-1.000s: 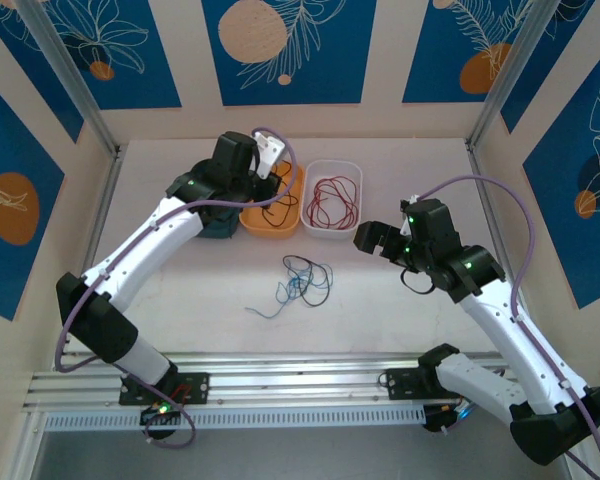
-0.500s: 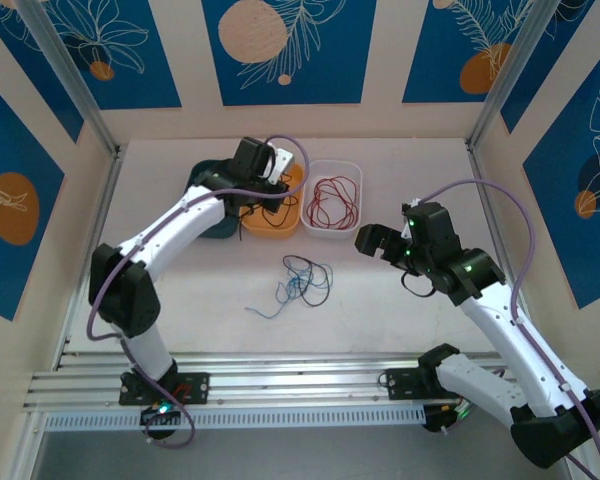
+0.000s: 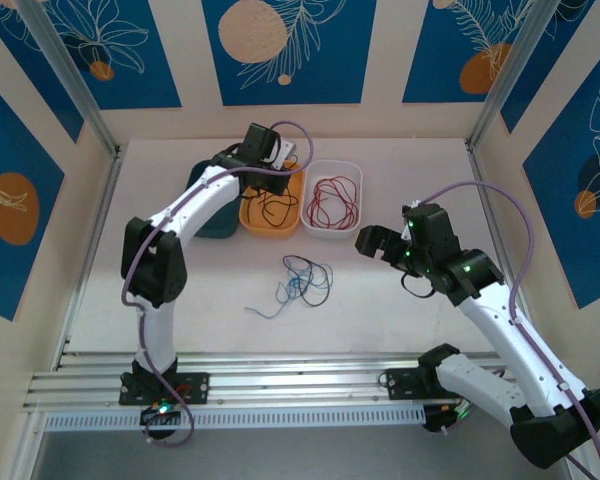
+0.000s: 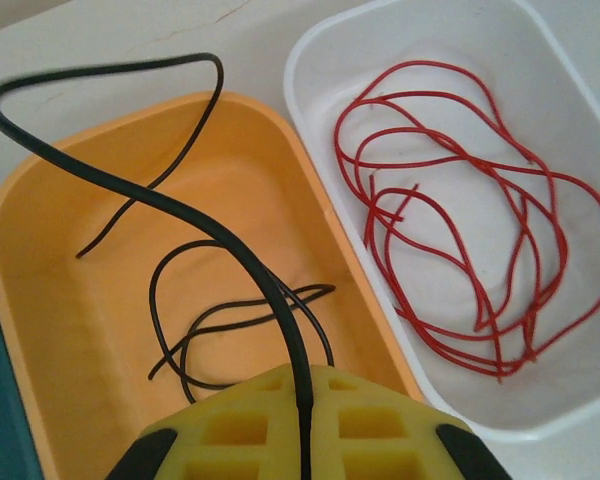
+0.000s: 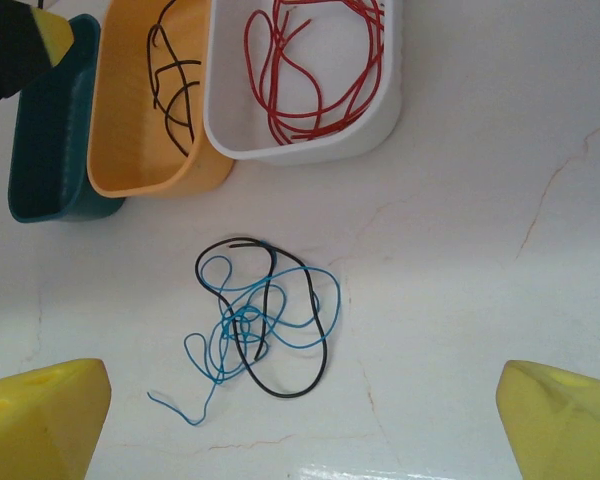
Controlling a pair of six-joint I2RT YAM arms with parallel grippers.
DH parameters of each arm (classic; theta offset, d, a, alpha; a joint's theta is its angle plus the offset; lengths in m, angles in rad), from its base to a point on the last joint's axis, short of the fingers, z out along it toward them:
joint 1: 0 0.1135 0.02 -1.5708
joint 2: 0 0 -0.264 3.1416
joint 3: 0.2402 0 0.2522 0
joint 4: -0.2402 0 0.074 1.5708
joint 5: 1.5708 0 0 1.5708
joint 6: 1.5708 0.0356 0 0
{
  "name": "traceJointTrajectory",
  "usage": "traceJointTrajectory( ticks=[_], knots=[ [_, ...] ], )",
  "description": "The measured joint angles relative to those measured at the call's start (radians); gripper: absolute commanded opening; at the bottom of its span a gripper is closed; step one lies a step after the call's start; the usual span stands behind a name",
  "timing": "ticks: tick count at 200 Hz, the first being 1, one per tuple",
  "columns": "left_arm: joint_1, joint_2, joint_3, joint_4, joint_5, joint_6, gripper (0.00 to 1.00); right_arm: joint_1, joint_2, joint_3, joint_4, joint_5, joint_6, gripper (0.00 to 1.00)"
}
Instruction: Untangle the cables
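I should move my left gripper down onto the bottom of the orange tray to let go of the black cable, because the cable's loose loops are already in there.
My left gripper (image 3: 280,162) hovers over the orange tray (image 3: 252,215) and is shut on a black cable (image 4: 180,210). That cable runs up from between the yellow fingers (image 4: 240,430), arches, and its loose loops lie in the orange tray (image 4: 40,330). A red cable (image 4: 460,250) lies coiled in the white tray (image 3: 332,232). On the table a blue cable and a second black cable form a small tangle (image 5: 265,315), also seen from above as the tangle (image 3: 302,280). My right gripper (image 5: 300,425) is open, above and to the right of the tangle, holding nothing.
A dark teal tray (image 5: 50,150) stands left of the orange one, partly under the left arm. The three trays sit in a row at the back of the table. Walls and metal posts close in the left, right and back sides.
The left arm has swung back and to the right, carrying the black cable over the orange tray. The right arm and the tangle have stayed put.
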Motion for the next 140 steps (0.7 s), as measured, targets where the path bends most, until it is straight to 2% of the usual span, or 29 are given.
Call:
traceJointTrajectory(
  ticks=[57, 140],
  knots=[
    [0.013, 0.118, 0.033, 0.055, -0.051, -0.075, 0.00, -0.002, 0.003, 0.000, 0.001, -0.001, 0.007, 0.99],
    [0.033, 0.193, 0.039, 0.170, -0.234, -0.296, 0.00, -0.002, 0.034, -0.003, 0.027, -0.014, 0.014, 0.99]
  ],
)
